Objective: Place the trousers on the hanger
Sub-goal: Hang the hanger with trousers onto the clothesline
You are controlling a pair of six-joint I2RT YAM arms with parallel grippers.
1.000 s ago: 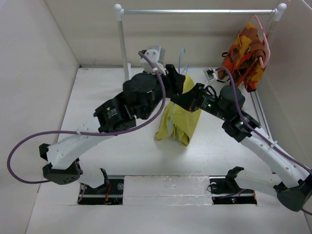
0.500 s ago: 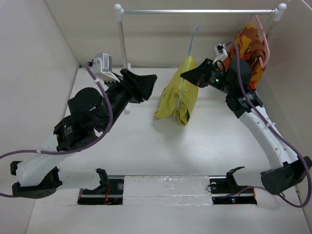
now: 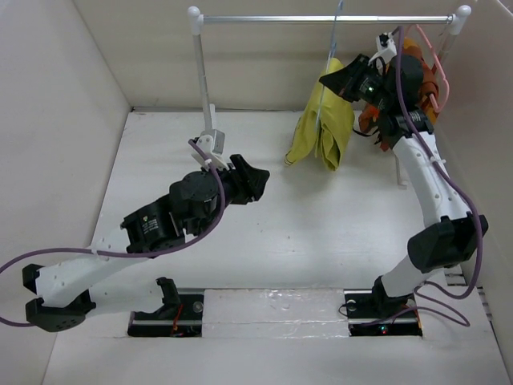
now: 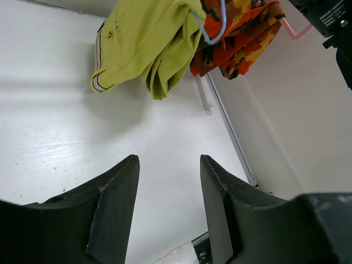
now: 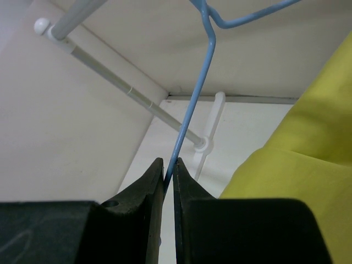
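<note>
The hanger's hook crosses the bar, so next my right gripper moves to the right in the top view, toward the bar beside the patterned garment, and lets go of the hanger's wire.
The mustard yellow-green trousers (image 3: 325,132) hang folded over the pale-blue wire hanger (image 3: 330,60), lifted off the table below the rail. My right gripper (image 3: 335,82) is shut on the hanger's wire, high at the back right. In the right wrist view the blue hanger wire (image 5: 193,104) runs up from between my shut right gripper (image 5: 168,175), with the trousers (image 5: 302,165) at the right. My left gripper (image 3: 258,180) is open and empty, high over the table's middle. In the left wrist view my left gripper (image 4: 168,165) points at the trousers (image 4: 148,44) and the hanger's curved end (image 4: 214,33).
A clothes rail (image 3: 321,18) on white posts spans the back. An orange, red and brown patterned garment (image 3: 417,80) on a pink hanger (image 3: 429,48) hangs at its right end, also in the left wrist view (image 4: 242,33). Walls close in on both sides.
My right gripper has lifted the hanger with the trousers up and right, toward the rail. My left arm let go, drew back toward the table's middle and lowered.
</note>
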